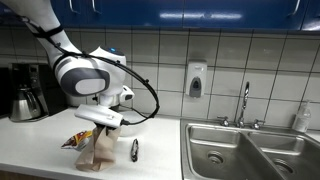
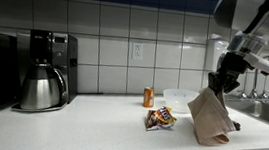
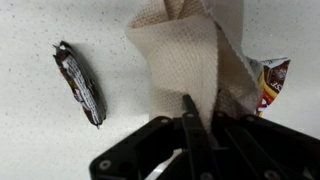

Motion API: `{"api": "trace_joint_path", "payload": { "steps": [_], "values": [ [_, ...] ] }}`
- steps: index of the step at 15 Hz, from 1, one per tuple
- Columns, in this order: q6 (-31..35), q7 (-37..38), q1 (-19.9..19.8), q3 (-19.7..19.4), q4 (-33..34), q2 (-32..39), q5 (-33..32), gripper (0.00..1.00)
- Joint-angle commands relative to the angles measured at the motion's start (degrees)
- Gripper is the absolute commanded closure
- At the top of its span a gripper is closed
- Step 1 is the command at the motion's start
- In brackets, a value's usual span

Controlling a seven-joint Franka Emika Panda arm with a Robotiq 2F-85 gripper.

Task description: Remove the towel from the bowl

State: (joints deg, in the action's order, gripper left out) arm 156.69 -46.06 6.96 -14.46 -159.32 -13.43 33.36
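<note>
My gripper moves down toward the counter at the towel's lower end next, beside the snack packet, and releases the towel's upper edge, as that place lies below my gripper.
A beige towel hangs from my gripper, its lower end at or just above the counter. It also shows in an exterior view and in the wrist view. My gripper is shut on the towel's upper edge; it also shows in an exterior view. A pale translucent bowl stands behind on the counter, apart from the towel. I cannot make out the bowl in the wrist view.
A colourful snack packet lies on the counter beside the towel. A dark narrow object lies further off. A small orange can, a coffee maker and a steel sink with a faucet are here too.
</note>
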Motion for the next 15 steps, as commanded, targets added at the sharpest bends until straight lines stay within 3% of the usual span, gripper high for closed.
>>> {"api": "trace_joint_path", "payload": {
  "steps": [1, 9, 10, 11, 15],
  "values": [
    [3.3, 1.8, 0.0, 1.2, 0.0, 5.1, -0.7, 0.98],
    [9.1, 3.1, 0.4, 0.8, 2.0, 15.2, -0.4, 0.98],
    [9.1, 4.5, 0.2, 0.6, 2.4, 16.0, -1.6, 0.66],
    [8.6, 5.6, 0.1, 0.3, 2.7, 16.1, -2.7, 0.65],
    [6.3, 11.1, -0.1, -1.2, 3.0, 13.8, -9.7, 0.37]
  ]
}}
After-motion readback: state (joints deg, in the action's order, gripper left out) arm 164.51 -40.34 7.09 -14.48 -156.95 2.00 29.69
